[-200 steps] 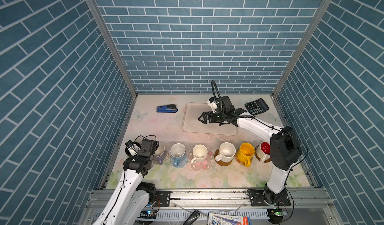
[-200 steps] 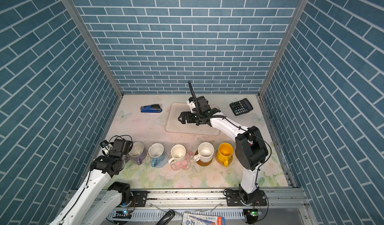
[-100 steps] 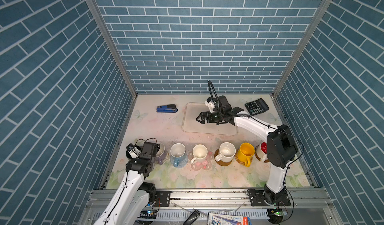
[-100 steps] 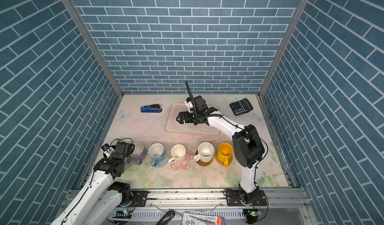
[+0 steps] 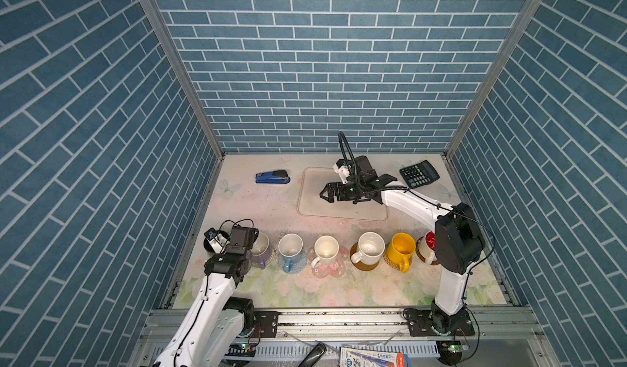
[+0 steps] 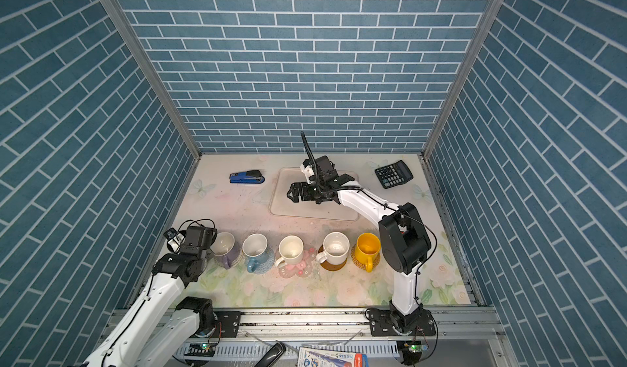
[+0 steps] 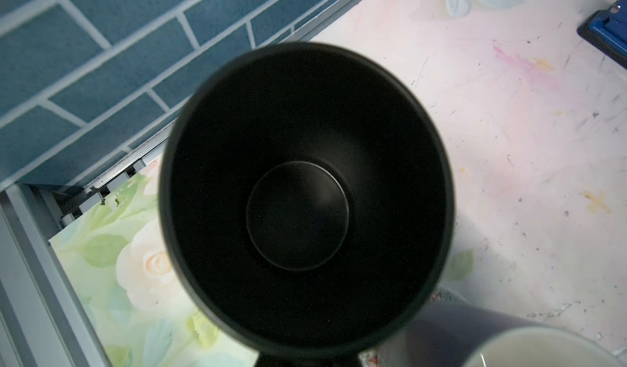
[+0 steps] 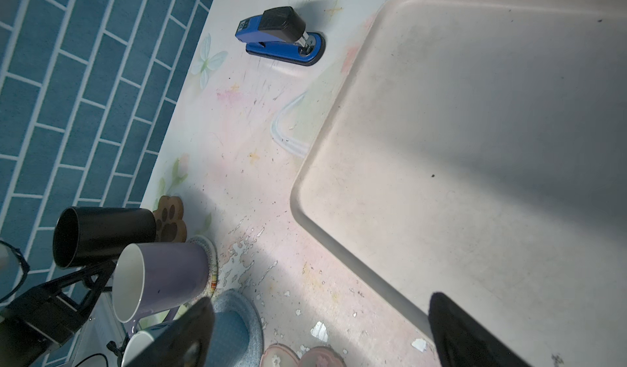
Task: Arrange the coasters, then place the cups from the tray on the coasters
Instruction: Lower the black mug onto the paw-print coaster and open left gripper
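Observation:
Only the brown paw coaster lacks a cup. The black cup comes down there next as my left gripper lowers, shifting slightly toward the lavender cup (image 5: 263,246), and releases it.
My left gripper (image 7: 307,360) is shut on the black cup (image 7: 305,192), low at the row's left end by the brown paw coaster (image 8: 171,222). I cannot tell whether the cup touches it. Beside it stand the lavender cup (image 5: 263,246), the light blue cup (image 5: 290,246) on a blue-grey coaster (image 5: 300,267), a white cup (image 5: 325,248) on a pink flower coaster (image 5: 330,270), another white cup (image 5: 369,246), the yellow cup (image 5: 402,248) and a red-lined cup (image 5: 427,243), half hidden by my arm. My right gripper (image 5: 322,194) hangs open over the bare tray (image 5: 305,209).
A blue stapler (image 5: 273,177) lies left of the tray and a black calculator (image 5: 419,173) at the back right. The brick side wall and metal rail (image 7: 101,178) run close beside the black cup.
The right gripper has drifted slightly left over the tray, still open. The left arm has barely shifted and keeps hold of the black cup.

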